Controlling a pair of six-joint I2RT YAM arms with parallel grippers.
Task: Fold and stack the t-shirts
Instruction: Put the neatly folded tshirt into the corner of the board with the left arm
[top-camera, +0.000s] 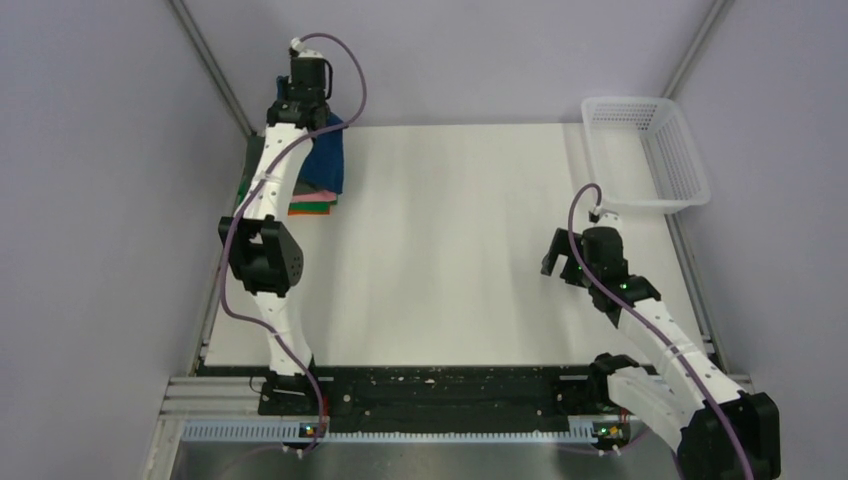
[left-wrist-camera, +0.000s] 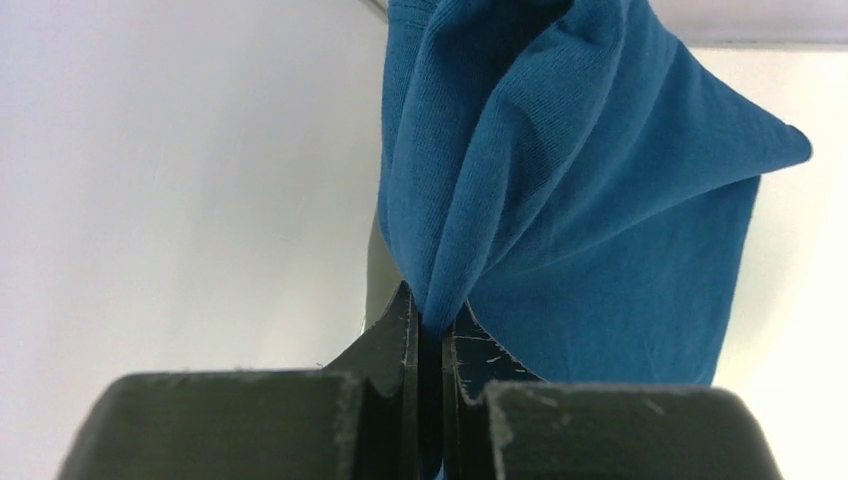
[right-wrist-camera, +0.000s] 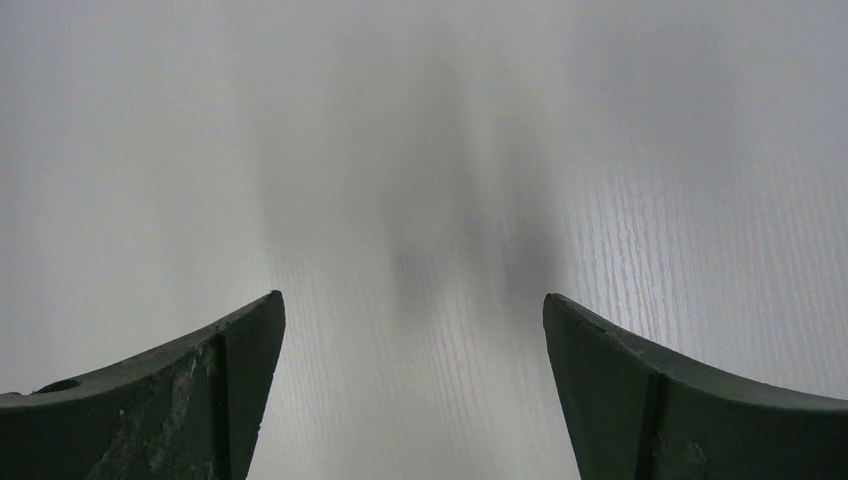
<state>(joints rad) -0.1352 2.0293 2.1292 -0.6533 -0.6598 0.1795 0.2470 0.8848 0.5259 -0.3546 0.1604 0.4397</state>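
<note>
The stack's wall-side edge (top-camera: 252, 162) (left-wrist-camera: 380, 276) shows beside the blue t-shirt, so I will move my left gripper toward the side next and lower it over the stack.
My left gripper (top-camera: 322, 128) is raised at the table's far left corner and is shut on a fold of the blue t-shirt (top-camera: 327, 160). The shirt hangs down from it, over a stack of folded t-shirts (top-camera: 312, 206) whose pink, orange and green edges show beneath. In the left wrist view the jaws stand closed on a pinch of blue t-shirt cloth (left-wrist-camera: 560, 190), held by my left gripper (left-wrist-camera: 432, 320). My right gripper (top-camera: 562, 268) hovers open and empty over bare table at the right; it also shows in the right wrist view (right-wrist-camera: 414, 305).
A white plastic mesh basket (top-camera: 645, 152) stands at the far right corner. The white table (top-camera: 450, 250) has walls close on the left and at the back. A black rail (top-camera: 440, 385) runs along the near edge by the arm bases.
</note>
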